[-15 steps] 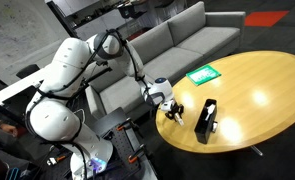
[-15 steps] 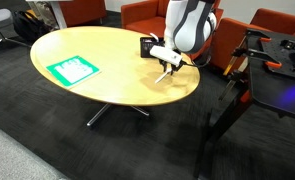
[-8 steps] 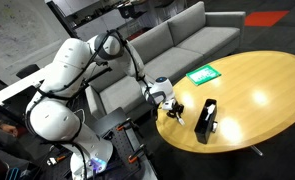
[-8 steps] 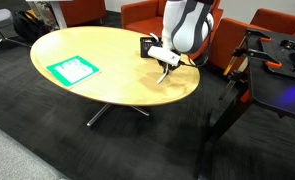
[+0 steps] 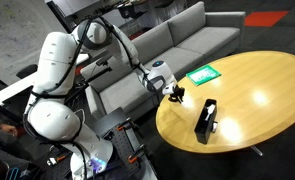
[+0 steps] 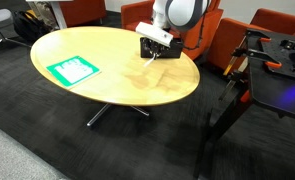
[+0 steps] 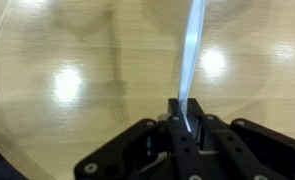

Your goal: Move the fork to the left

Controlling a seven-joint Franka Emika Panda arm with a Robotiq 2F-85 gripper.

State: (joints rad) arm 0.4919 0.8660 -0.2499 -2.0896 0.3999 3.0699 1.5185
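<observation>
I will next move my gripper away from the black box toward the green-and-white sheet. Then I will go down to release the fork (image 7: 192,55) on the bare tabletop, because that part of the tabletop is clear.
In the wrist view my gripper (image 7: 186,118) is shut on the fork (image 7: 192,55). Its white handle runs up from between the jaws over the wooden table (image 7: 57,90). In an exterior view the gripper (image 5: 174,94) hangs above the near end of the oval table (image 5: 257,90). In an exterior view the gripper (image 6: 153,53) holds the thin fork just above the tabletop (image 6: 107,75), near the black box. The fork's tines are too small to make out in either exterior view.
A black box (image 5: 206,117) stands on the table close to the gripper; it also shows behind the gripper (image 6: 148,44). A green-and-white sheet (image 5: 202,74) lies on the table, also seen near its other end (image 6: 71,69). Sofas and chairs surround the table.
The arm has lifted and shifted a little with the fork held.
</observation>
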